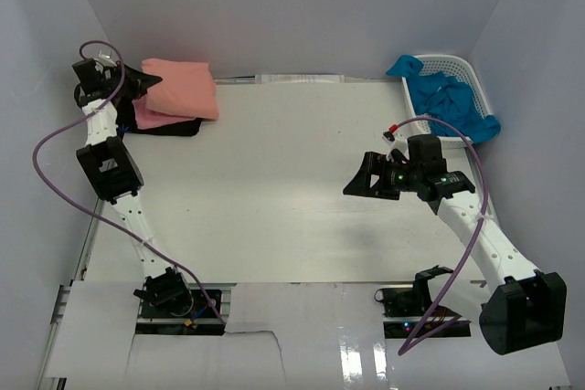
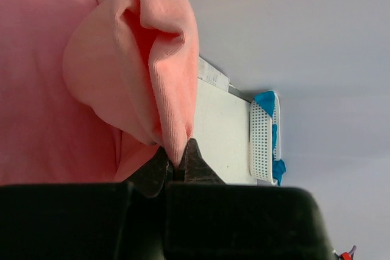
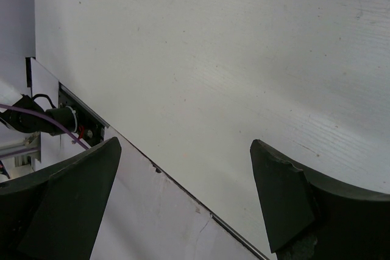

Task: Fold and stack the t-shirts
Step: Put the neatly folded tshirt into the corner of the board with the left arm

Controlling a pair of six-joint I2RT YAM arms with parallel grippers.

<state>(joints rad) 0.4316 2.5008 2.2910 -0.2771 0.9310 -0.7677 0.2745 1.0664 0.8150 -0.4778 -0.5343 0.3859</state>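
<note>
My left gripper pulls the salmon-coral t-shirt to the left in the top view and lets go next, since it sticks out past the black t-shirt toward the basket.
A stack of folded t-shirts lies at the back left of the table: a salmon-coral t-shirt (image 1: 186, 86) on top, a lighter pink one (image 1: 149, 117) under it and a black one (image 1: 180, 127) at the bottom. My left gripper (image 1: 154, 82) is at the stack's left edge, shut on a raised fold of the salmon-coral t-shirt (image 2: 159, 59), which is pinched between the fingertips of that gripper (image 2: 177, 164). Bright blue t-shirts (image 1: 450, 99) fill the basket. My right gripper (image 1: 359, 182) hangs open over bare table, and the right wrist view shows nothing between its fingers (image 3: 186, 144).
The white lattice basket (image 1: 457, 68) stands at the back right corner, also seen in the left wrist view as the basket (image 2: 262, 138). Grey walls close in the table on three sides. The arm bases and a taped front edge (image 1: 302, 303) sit near me.
</note>
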